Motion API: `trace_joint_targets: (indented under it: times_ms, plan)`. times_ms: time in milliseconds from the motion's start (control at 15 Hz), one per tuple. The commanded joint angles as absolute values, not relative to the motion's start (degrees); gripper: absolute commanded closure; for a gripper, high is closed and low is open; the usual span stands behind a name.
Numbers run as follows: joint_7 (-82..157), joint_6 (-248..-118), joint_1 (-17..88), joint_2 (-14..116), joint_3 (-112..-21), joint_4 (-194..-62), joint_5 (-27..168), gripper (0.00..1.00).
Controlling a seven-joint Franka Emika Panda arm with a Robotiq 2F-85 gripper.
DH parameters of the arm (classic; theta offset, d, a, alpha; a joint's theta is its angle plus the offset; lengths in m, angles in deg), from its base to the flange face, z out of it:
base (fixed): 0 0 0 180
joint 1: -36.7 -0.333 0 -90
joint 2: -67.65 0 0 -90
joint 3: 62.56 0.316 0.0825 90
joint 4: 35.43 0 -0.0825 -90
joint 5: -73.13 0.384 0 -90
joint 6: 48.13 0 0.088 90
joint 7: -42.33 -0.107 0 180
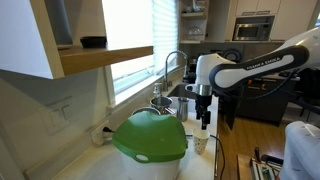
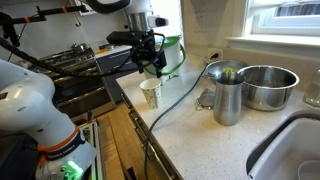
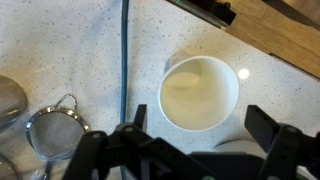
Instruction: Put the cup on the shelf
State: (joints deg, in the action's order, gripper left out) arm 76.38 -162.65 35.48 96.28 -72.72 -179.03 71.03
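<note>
The cup stands below, and its empty opening has room for one finger inside. My gripper will lower its open fingers onto the side of the cup's rim by the cable.
The cup stands upright and empty on the white countertop near its front edge. It also shows in an exterior view and from above in the wrist view. My gripper hangs just above the cup, open and holding nothing. In the wrist view its two fingers spread wider than the cup's rim. The shelf, a light-wood ledge on the white wall panel, is up and to the left of the arm. It is well above the counter.
A white bin with a green lid sits on the counter beside the cup. A dark shallow bowl rests on the shelf. A metal canister, a metal bowl and the sink lie along the counter. A strainer and a cable lie near the cup.
</note>
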Motion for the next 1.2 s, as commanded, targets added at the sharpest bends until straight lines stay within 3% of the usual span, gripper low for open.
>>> trace_joint_targets:
  times_ms: [0, 467, 533, 667, 1133]
  plan:
    - [78.5, -167.0, 36.1, 95.6, -74.2, -181.9, 71.0, 0.0]
    - [77.5, -171.9, 38.5, 92.6, -75.1, -184.4, 70.1, 0.0]
    - [77.2, -173.1, 38.6, 92.2, -75.1, -184.8, 70.5, 0.25]
    - [75.8, -177.9, 39.2, 91.8, -74.8, -186.1, 70.4, 0.34]
    - [64.0, -182.1, 39.8, 90.3, -73.6, -186.4, 72.5, 0.89]
